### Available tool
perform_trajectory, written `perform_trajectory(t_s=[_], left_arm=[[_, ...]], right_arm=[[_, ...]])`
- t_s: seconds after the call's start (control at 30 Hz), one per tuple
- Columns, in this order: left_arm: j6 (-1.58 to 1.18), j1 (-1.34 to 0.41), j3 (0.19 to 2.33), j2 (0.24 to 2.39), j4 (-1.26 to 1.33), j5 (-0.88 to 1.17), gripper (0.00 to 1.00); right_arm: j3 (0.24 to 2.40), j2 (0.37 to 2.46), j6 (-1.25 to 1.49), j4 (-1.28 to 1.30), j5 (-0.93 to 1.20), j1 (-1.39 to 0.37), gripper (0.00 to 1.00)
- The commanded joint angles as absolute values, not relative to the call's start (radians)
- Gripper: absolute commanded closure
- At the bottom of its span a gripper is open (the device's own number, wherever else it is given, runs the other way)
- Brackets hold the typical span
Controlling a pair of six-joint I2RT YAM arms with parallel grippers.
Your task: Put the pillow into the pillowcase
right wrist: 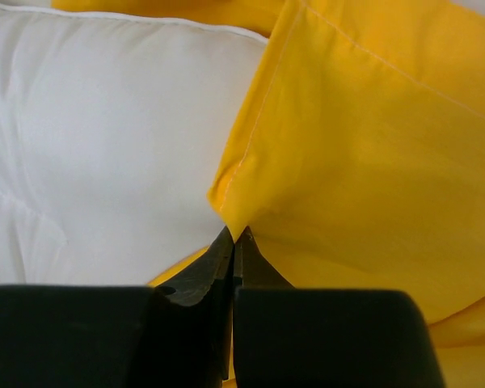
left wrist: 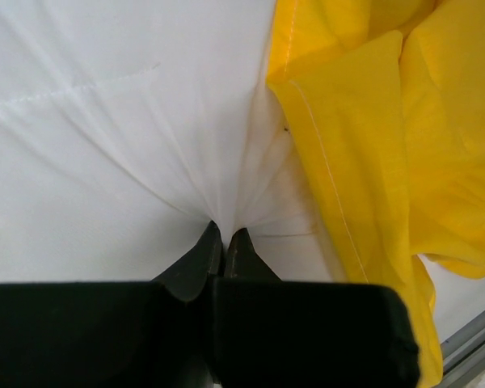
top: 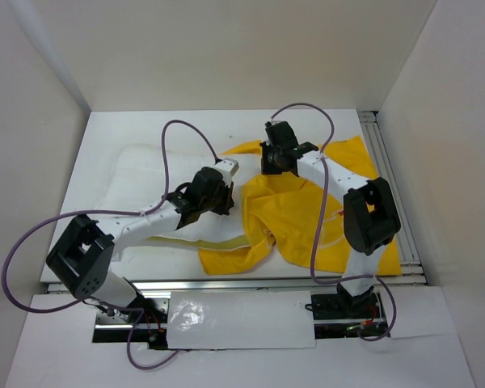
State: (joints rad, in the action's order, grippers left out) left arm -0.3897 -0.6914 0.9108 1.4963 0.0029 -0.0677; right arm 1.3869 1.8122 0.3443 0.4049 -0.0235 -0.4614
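Note:
My left gripper is pinching fabric and should push outward and toward the stitched hem [top: 245, 202], then release, as the pillow's white side still lies bare beside the pillowcase [top: 291, 218].
The white pillow [top: 145, 178] lies on the left half of the table, its right side overlapped by the bright yellow pillowcase [top: 291, 218], which is crumpled on the right half. My left gripper [top: 228, 202] is at the pillow's right edge. In the left wrist view it [left wrist: 226, 234] is shut on a pinch of white pillow [left wrist: 105, 145] fabric that puckers toward the tips, with the pillowcase [left wrist: 372, 121] just to the right. My right gripper [top: 267, 170] is at the pillowcase's far left edge. In the right wrist view it [right wrist: 238, 234] is shut on the stitched hem of the pillowcase [right wrist: 372, 162], beside the pillow [right wrist: 105, 145].
White walls enclose the table on three sides. Aluminium rails run along the right edge [top: 381, 162] and the front edge [top: 226, 283]. Purple cables [top: 186, 125] loop above both arms. A white sheet [top: 234, 319] lies between the arm bases.

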Motion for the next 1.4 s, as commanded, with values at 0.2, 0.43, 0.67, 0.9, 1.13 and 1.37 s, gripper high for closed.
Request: perform_trajectory(t_s=[0.2,0.43,0.67,0.9,1.13,1.37], left_arm=[[-0.267,-0.713,0.939,1.401,0.037,-0.087,1.0],[-0.278,-0.713,0.95,1.437,-0.002,-0.153,1.0],[-0.288,-0.713,0.94,1.456,0.008,-0.173,1.0],[-0.298,-0.713,0.95,1.483,-0.002,-0.202,1.0],[-0.288,-0.713,0.939,1.463,0.034,-0.166,1.0],[-0.288,-0.713,0.939,1.463,0.034,-0.175,1.0]], right_arm=[[1.571,1.77,0.242,0.365,-0.12,-0.477,1.0],[1.615,1.759,0.212,0.405,0.009,-0.477,1.0],[1.471,1.714,0.221,0.445,0.009,-0.468,0.8],[1.368,1.655,0.25,0.407,-0.014,-0.459,1.0],[1.41,1.698,0.241,0.402,-0.005,-0.459,0.48],[1.466,1.764,0.25,0.382,-0.017,-0.468,0.38]])
